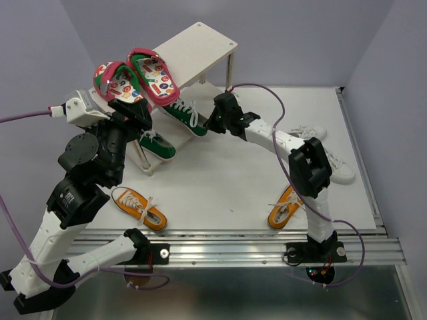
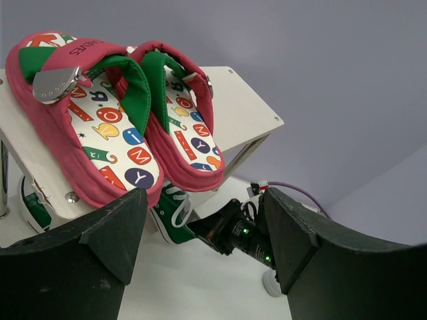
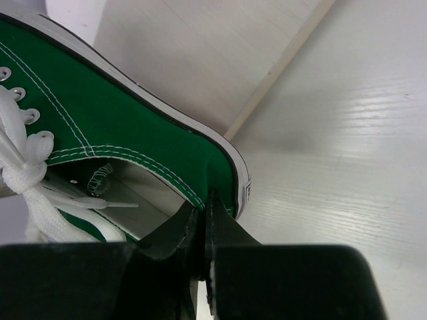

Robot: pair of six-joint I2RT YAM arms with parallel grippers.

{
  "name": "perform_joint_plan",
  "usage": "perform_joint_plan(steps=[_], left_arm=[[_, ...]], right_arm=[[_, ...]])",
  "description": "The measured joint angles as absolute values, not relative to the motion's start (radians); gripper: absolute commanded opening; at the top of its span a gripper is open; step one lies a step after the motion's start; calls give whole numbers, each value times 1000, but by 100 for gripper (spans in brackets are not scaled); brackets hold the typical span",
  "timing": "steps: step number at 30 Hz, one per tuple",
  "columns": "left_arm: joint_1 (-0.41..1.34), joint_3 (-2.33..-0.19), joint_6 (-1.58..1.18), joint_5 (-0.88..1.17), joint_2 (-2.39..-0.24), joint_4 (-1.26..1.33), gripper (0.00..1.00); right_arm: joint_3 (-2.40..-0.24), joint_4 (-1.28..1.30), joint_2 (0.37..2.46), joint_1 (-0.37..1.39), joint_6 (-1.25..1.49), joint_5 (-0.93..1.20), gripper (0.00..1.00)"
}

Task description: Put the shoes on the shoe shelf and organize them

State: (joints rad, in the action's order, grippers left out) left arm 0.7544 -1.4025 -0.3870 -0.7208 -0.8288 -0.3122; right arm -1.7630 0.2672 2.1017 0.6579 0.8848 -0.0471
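I need to swing my right gripper toward the second green sneaker and down next, to lay the held shoe beside it on the shelf's lower board (image 1: 183, 137), because the shoe's heel still sticks out away from its mate.
The cream-white shoe shelf (image 1: 200, 43) stands at the back of the table. Both pink-red flip-flops (image 1: 137, 77) lie side by side on the left end of its top board. My right gripper (image 1: 217, 120) is shut on the heel rim of a green sneaker (image 3: 133, 133) at the lower board (image 3: 193, 60). A second green sneaker (image 1: 157, 143) sits left of it. My left gripper (image 2: 203, 253) stands open and holds nothing, just in front of and above the flip-flops (image 2: 113, 127). Orange sneakers (image 1: 139, 208) (image 1: 285, 205) lie near the front edge.
Two white sneakers (image 1: 313, 133) (image 1: 340, 170) lie on the table at the right, beside the right arm. The right half of the shelf's top board carries nothing. A purple cable (image 1: 267, 93) arcs over the right arm.
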Motion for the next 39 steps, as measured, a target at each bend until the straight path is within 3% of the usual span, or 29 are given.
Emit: perform_joint_plan(steps=[39], left_arm=[[754, -1403, -387, -724, -812, -331, 82]], right_arm=[[-1751, 216, 2160, 748, 1146, -94, 2]])
